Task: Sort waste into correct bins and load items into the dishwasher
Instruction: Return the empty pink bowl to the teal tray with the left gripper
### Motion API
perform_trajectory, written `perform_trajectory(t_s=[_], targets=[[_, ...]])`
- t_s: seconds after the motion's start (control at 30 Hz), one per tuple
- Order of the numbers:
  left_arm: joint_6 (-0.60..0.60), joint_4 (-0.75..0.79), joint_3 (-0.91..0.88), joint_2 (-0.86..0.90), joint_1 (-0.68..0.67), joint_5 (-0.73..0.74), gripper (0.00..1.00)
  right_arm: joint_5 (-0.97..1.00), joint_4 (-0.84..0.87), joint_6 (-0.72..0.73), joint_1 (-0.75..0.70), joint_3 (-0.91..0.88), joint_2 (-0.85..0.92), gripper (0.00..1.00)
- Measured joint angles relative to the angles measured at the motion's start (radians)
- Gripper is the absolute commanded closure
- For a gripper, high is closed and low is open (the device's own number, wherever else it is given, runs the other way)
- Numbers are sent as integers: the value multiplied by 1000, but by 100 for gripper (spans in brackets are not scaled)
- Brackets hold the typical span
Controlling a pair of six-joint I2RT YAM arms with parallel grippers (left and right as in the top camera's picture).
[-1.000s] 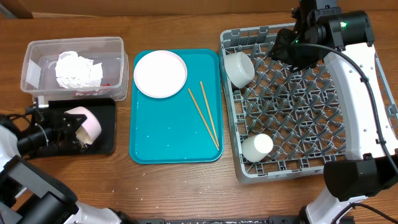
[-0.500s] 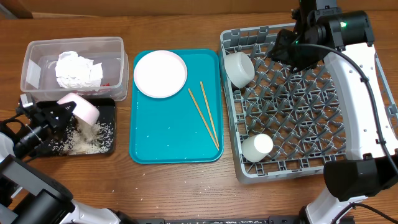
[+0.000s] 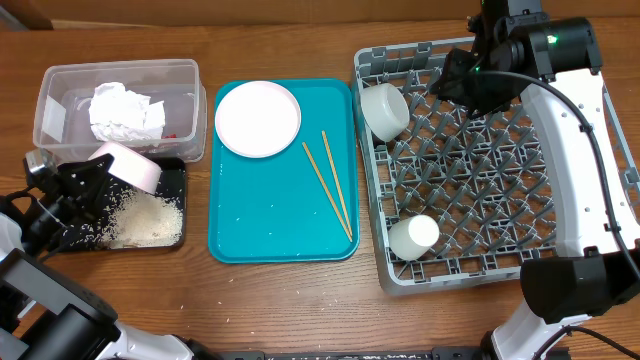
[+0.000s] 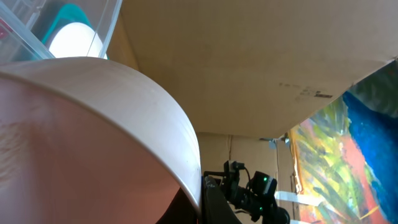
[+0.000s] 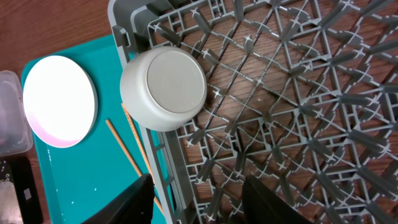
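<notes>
The rice is in the black tray, so my left gripper will turn the pinkish bowl upright next, then lower it onto the teal tray's empty near part.
My left gripper is shut on a pinkish bowl, held tipped over the black tray; white rice grains lie piled in that tray. The bowl fills the lower left of the left wrist view. The clear tub holds the crumpled napkin and a bit of red wrapper. My right gripper is open and empty above the grey dish rack, near a white bowl. A white cup lies in the rack's front. The plate and chopsticks lie on the teal tray.
The teal serving tray sits between the bins and the rack. The wooden table runs along the front. The right arm's white links hang over the rack's right side.
The left gripper has lifted and tipped the pinkish bowl; rice has poured out into the black tray and the pile has grown. The right arm has not moved.
</notes>
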Motion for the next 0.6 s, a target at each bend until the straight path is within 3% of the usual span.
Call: perform_trajectory(t_s=[0.37,0.6], targets=[[5,-119,0,0,11,11,96,0,-9,-3,0,0,0,53],[216,-245,4,-29,10,-53,96,4,-10,-3,0,0,0,53]])
